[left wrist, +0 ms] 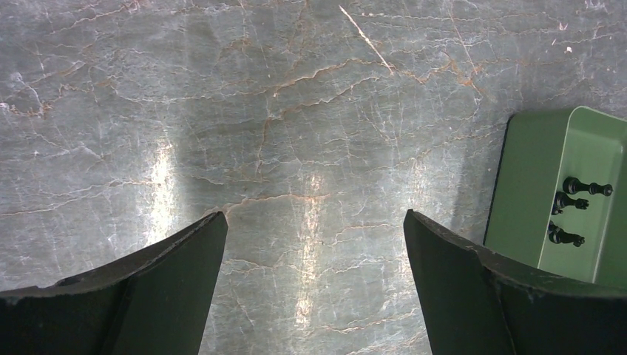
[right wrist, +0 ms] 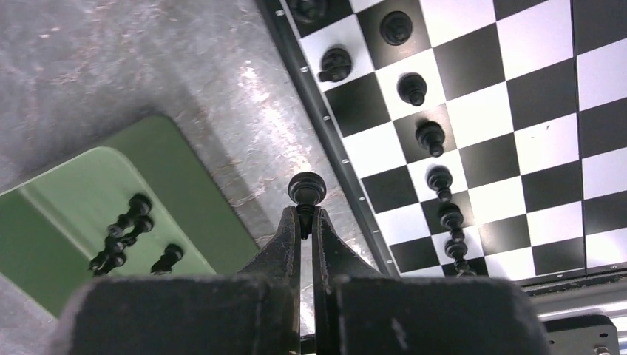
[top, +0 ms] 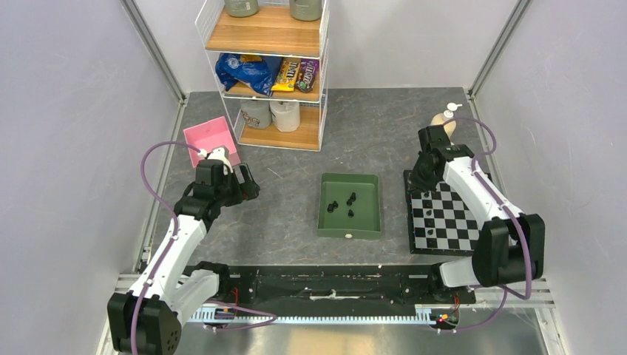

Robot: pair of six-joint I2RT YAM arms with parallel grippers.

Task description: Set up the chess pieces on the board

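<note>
My right gripper is still just outside the board's border, short of the empty dark square by the knight [right wrist: 357,104], which is to the right in the wrist view, so next it will lower across the border and let go of the stem.
My right gripper [right wrist: 306,213] is shut on the stem of a small black chess piece [right wrist: 306,186], held over the grey table just left of the board's dark border. The checkered board [right wrist: 536,92] carries a row of several black pieces [right wrist: 430,137] along its left side; all of them stand upright. In the top view the right gripper [top: 421,180] sits at the board's [top: 452,223] far left corner. The green tray [top: 370,194] holds several black pieces [top: 348,200]. My left gripper [left wrist: 314,216] hangs open over bare table, left of the tray [left wrist: 529,185].
A wire shelf [top: 270,70] with snacks and rolls stands at the back. A pink box [top: 210,137] sits behind the left arm. A cream soap pump bottle [top: 446,118] stands beyond the board, near the right wall.
</note>
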